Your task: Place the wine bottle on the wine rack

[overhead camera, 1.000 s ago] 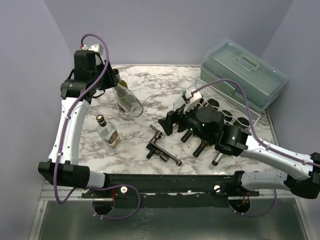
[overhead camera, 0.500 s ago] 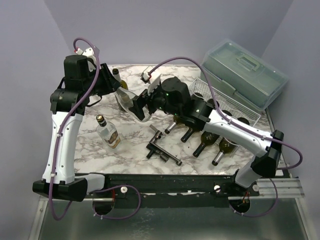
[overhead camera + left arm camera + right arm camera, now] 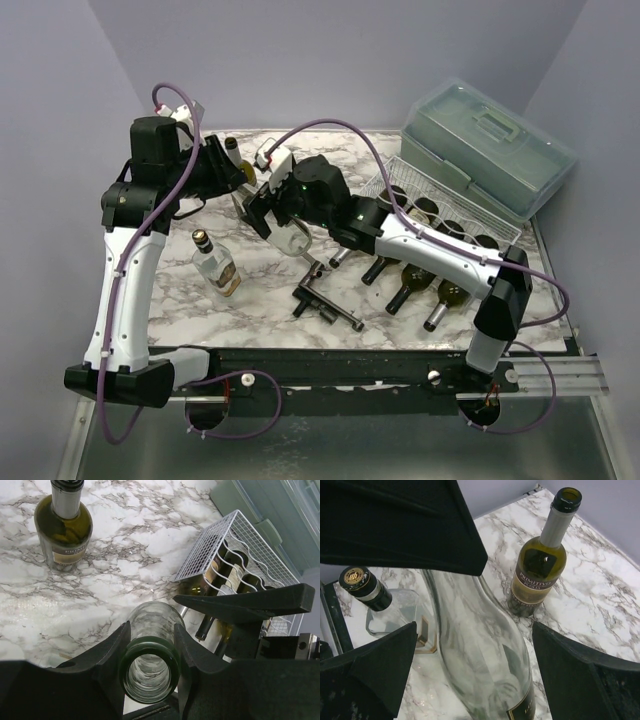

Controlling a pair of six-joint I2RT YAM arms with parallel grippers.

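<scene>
The tabletop beside the tools is below the bottle's neck on the right side in the top view, so my left gripper should next go down toward that side and let go of the bottle's neck.
A clear glass wine bottle (image 3: 283, 228) hangs tilted, neck up to the left. My left gripper (image 3: 238, 180) is shut on its neck; in the left wrist view the bottle's open mouth (image 3: 150, 669) sits between the two fingers of the left gripper (image 3: 150, 650). My right gripper (image 3: 272, 210) is open, and in its wrist view the jaws stand wide on either side of the bottle's body (image 3: 480, 655) without touching it. The silver wire wine rack (image 3: 400, 180) lies to the right with several dark bottles in it, and its mesh end (image 3: 210, 555) shows in the left wrist view.
A green labelled bottle (image 3: 233, 152) (image 3: 540, 565) stands at the back, just behind the grippers. A small square clear bottle with a black cap (image 3: 215, 265) stands front left. Black metal tools (image 3: 325, 298) lie mid-front. A grey-green lidded plastic box (image 3: 490, 145) sits behind the rack.
My right arm has swung left from above the rack to straddle the clear bottle's body. The left gripper has kept its hold on the neck and shifted slightly with the bottle.
</scene>
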